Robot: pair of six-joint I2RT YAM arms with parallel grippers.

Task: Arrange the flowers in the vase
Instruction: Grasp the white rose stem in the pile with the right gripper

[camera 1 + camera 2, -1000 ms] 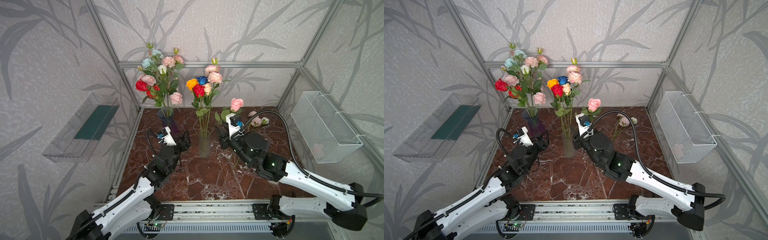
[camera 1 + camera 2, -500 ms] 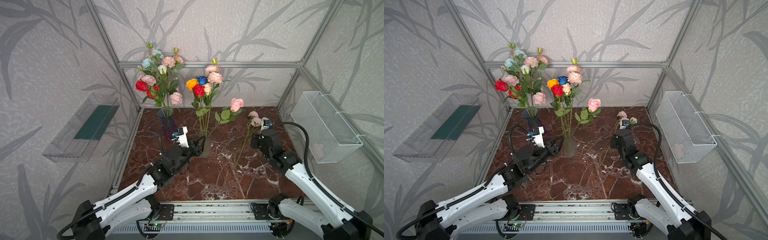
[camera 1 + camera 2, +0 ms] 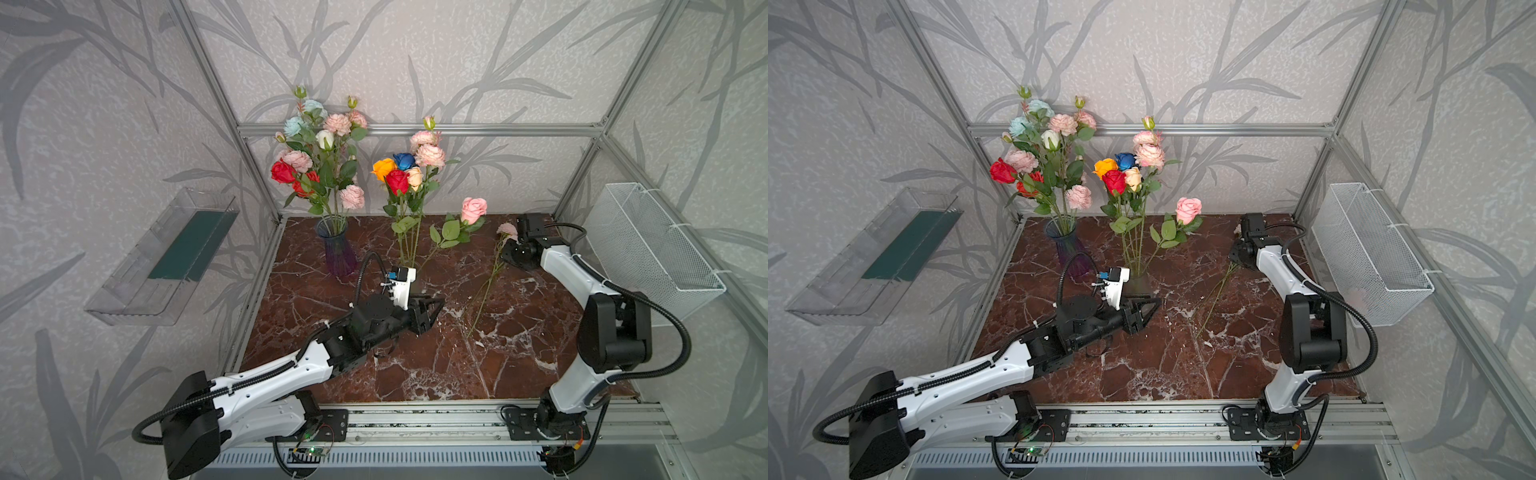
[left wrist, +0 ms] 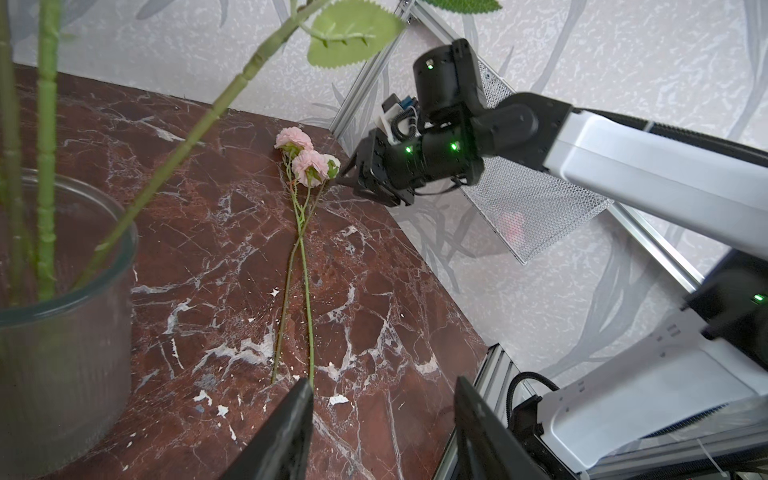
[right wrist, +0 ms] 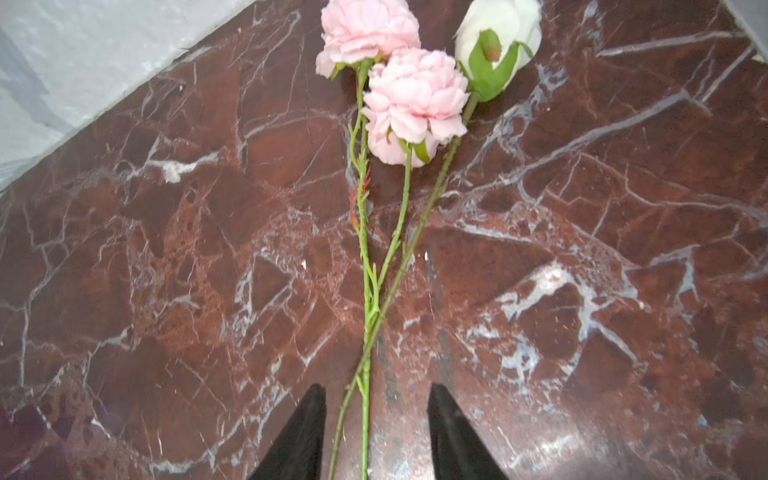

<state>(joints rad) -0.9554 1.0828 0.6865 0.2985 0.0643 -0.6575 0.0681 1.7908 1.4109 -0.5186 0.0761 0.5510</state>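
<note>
The right gripper moves down next onto the cream bud's green stem (image 3: 498, 264) (image 5: 401, 273), which lies below it, between bud and crossing, where it runs apart from the others.
Two pink flowers (image 5: 415, 104) and a cream bud (image 5: 498, 37) lie on the marble table (image 3: 519, 332) at the back right, and their green stems (image 3: 486, 291) cross. My right gripper (image 5: 377, 386) hovers open low over them, the stems passing between its fingers untouched; in both top views it (image 3: 505, 253) (image 3: 1233, 255) sits by the blooms. A clear vase (image 3: 1138, 282) (image 4: 62, 332) mid-table holds several flowers, with a pink rose (image 3: 473, 209) leaning right. My left gripper (image 3: 434, 307) (image 4: 384, 382) is open and empty, right beside that vase. A purple vase (image 3: 338, 253) holds another bunch.
A white wire basket (image 3: 648, 241) hangs on the right wall and a clear plastic tray (image 3: 166, 257) on the left wall. Aluminium frame posts (image 3: 257, 174) ring the table. A metal rail (image 3: 415, 419) runs along the front edge.
My right arm left the clear vase, where the pink rose now leans, and swung to the back right over the lying flowers. My left gripper moved from the purple vase to beside the clear vase.
</note>
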